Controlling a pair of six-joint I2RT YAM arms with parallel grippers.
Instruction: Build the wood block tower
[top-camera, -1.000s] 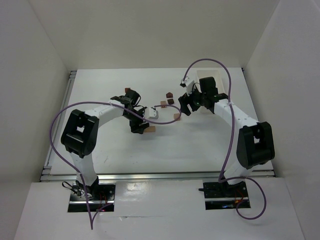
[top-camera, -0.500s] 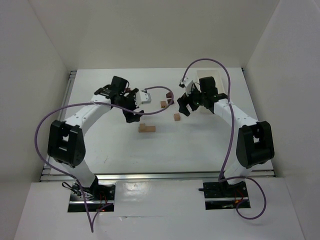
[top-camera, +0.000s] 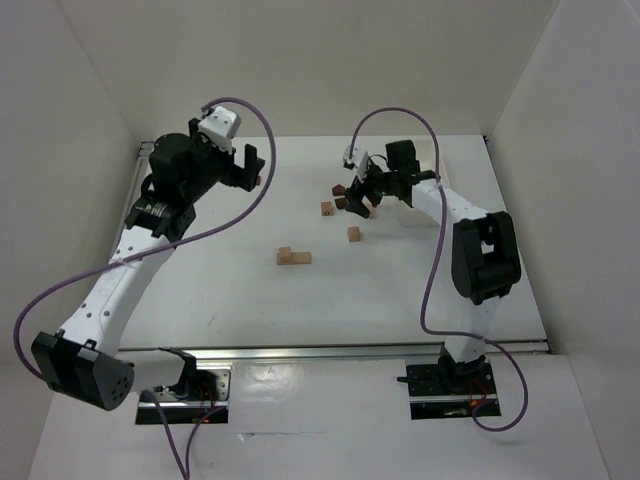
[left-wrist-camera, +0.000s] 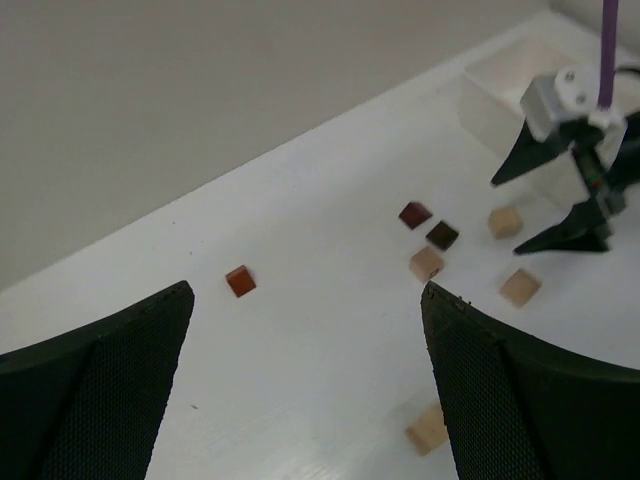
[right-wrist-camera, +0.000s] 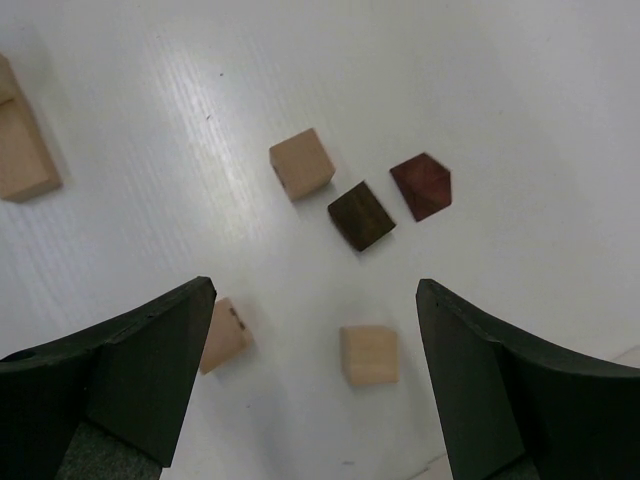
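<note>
My right gripper moves to the left in the top view next. It then turns and lowers around the pale block by the dark brown (top-camera: 327, 209) (right-wrist-camera: 302, 164) one, which sits at an angle.
The wood block tower is a low pale cluster (top-camera: 293, 257) on the table, also at the left edge of the right wrist view (right-wrist-camera: 20, 140). Loose blocks lie behind it: a pale one (top-camera: 327, 208), another pale one (top-camera: 353, 234), a dark brown one (right-wrist-camera: 361, 215), a dark red one (right-wrist-camera: 421, 185) and an orange-red one (left-wrist-camera: 239, 281). My left gripper (top-camera: 245, 165) is raised at the back left, open and empty (left-wrist-camera: 306, 295). My right gripper (top-camera: 355, 200) is open (right-wrist-camera: 315, 290) above a pale block (right-wrist-camera: 369, 354). Another pale block (right-wrist-camera: 222, 335) lies beside its left finger.
A white tray (left-wrist-camera: 500, 80) stands at the back right, to the right of my right gripper. White walls close in the table on three sides. A metal rail (top-camera: 320, 352) runs along the near edge, and purple cables loop from both arms.
My left arm has let go at the cluster, opened and swung up and back to the far left. My right gripper has shifted slightly left and back toward the loose blocks.
</note>
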